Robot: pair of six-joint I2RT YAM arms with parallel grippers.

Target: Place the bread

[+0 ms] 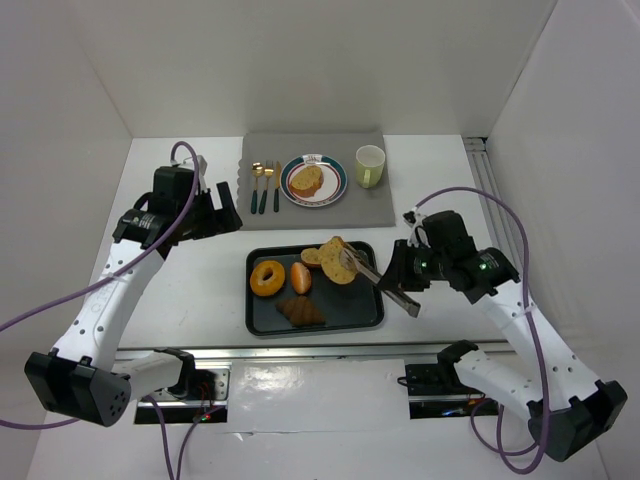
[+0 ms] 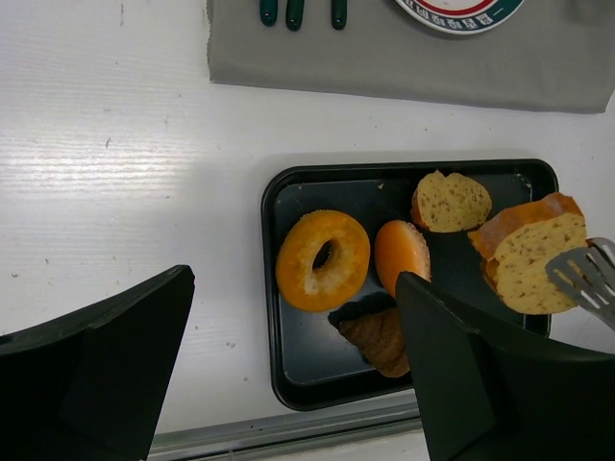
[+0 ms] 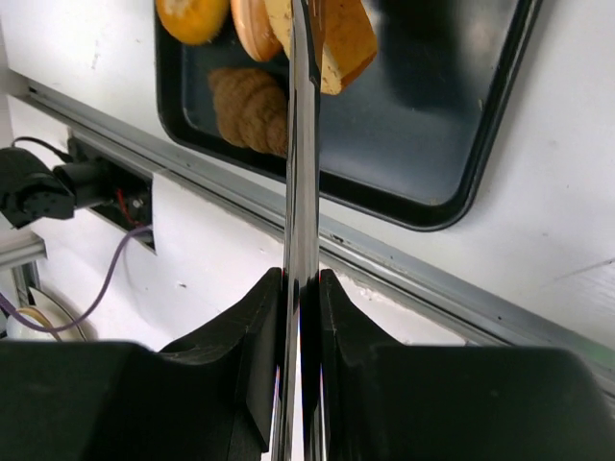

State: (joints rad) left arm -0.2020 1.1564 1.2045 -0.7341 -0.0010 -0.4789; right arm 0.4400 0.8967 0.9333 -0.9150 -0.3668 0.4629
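Note:
The pinched slice should next go outward in my right gripper over the plate's bare side by the cup, then I lower and open the tongs (image 1: pixel 372 275) to release it.
My right gripper (image 1: pixel 405 290) is shut on metal tongs (image 1: pixel 372 275). The tongs pinch a seeded bread slice (image 1: pixel 338 265) and hold it tilted over the right part of the black tray (image 1: pixel 350 305). In the right wrist view my fingers (image 3: pixel 264 317) clamp the tongs (image 3: pixel 303 173), with the bread slice (image 3: pixel 346 38) at their tip. My left gripper (image 1: pixel 222 210) is open and empty, above the table left of the grey mat. In the left wrist view it (image 2: pixel 293 279) frames the tray (image 2: pixel 307 370), with the held slice (image 2: pixel 528 259) at the right.
The tray also holds a ring-shaped bagel (image 1: pixel 267 277), an orange bun (image 1: pixel 301 276), a brown croissant (image 1: pixel 300 311) and a smaller bread slice (image 1: pixel 312 256). On the grey mat (image 1: pixel 370 205) behind are a plate (image 1: pixel 337 180) carrying a bread slice (image 1: pixel 305 180), cutlery (image 1: pixel 265 185) and a green cup (image 1: pixel 370 166).

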